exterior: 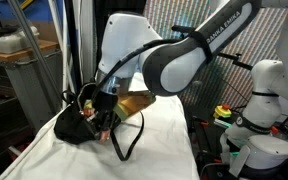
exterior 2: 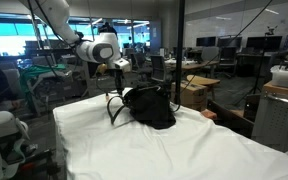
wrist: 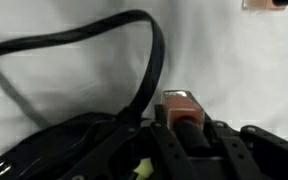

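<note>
My gripper still has the bottle hanging over the white cloth beside the black bag [exterior: 74, 126], so next it will move away from the strap loop and over the middle of the bag.
My gripper [wrist: 181, 112] is shut on a small clear bottle of orange-brown liquid with a black cap [wrist: 180, 101], its clear end pointing toward the white cloth. A black bag [wrist: 64, 150] lies just below and left of the jaws, and its strap [wrist: 149, 60] loops over the cloth. In both exterior views the gripper [exterior: 103, 111] [exterior 2: 119, 78] hangs right beside the black bag [exterior: 74, 126] [exterior 2: 150, 108] on the white-covered table [exterior: 159, 150] [exterior 2: 134, 150]. The bottle is small but can be seen in the first of those views.
A second white robot [exterior: 259, 120] stands beside the table. A brown object [exterior: 136, 103] lies behind the bag. Shelving and clutter [exterior: 14, 60] are at the back. Desks and a cardboard box [exterior 2: 199, 92] lie beyond the table.
</note>
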`<state>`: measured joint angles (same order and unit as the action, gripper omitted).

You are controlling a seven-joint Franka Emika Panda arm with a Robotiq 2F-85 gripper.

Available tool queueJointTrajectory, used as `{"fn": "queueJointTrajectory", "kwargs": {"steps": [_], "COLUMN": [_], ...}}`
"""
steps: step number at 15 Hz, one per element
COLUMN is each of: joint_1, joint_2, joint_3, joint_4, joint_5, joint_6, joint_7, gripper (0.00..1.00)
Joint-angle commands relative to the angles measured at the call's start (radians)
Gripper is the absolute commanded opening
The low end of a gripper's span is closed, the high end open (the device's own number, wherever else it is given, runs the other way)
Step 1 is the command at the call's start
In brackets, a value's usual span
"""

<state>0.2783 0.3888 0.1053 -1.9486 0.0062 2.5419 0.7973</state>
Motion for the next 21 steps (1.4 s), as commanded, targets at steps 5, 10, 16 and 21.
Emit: {"fn": "queueJointTrajectory", "kwargs": {"steps": [5,10,16,21], "joint_1": [-0.095,-0.118,-0.115,-0.105], "joint_2": [-0.039,0.022,0.112,0.133], "joint_3": [-0.051,-0.097,-0.138,-0.142], "joint_4": [0.039,0.130,0.242,0.255], "joint_5": [0.031,0.016,0.008,0.009], "joint_6": [-0.031,-0.066,-0.086,-0.083], "joint_7": [-0.111,-0.102,-0.082,-0.080], "gripper": [0.15,0.15,0.26,0.84]}}
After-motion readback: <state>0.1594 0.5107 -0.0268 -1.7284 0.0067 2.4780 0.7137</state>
